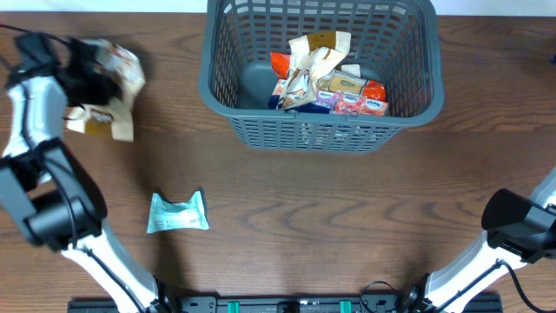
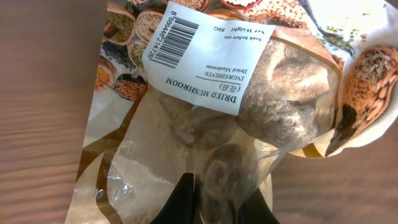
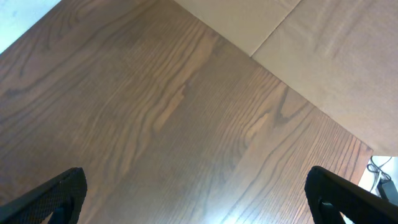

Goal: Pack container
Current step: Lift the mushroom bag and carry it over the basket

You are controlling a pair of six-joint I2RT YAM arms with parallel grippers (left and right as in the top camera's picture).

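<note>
Next, I raise my left gripper and move it over the basket's bare end (image 1: pixel 256 83), which lies to its right in the overhead view, releasing the bag (image 1: pixel 117 83) where room shows.
The dark grey-blue slotted basket (image 1: pixel 228 83) stands at the top centre of the table and holds several tissue packs (image 1: pixel 334 83) and a food bag. My left gripper (image 1: pixel 94 80) is at the far left, shut on a clear dried mushroom bag (image 1: pixel 117 83) with a white barcode label. In the left wrist view the bag (image 2: pixel 249 106) fills the frame, and my black fingers (image 2: pixel 214 205) pinch its lower edge. A teal snack pack (image 1: pixel 178 212) lies on the table at the lower left. My right gripper (image 3: pixel 196 199) is open and empty over bare wood; its arm (image 1: pixel 521 222) sits at the lower right.
The table is dark brown wood (image 1: pixel 347 217). The right wrist view shows the table's far edge (image 3: pixel 273 68) with pale floor beyond it.
</note>
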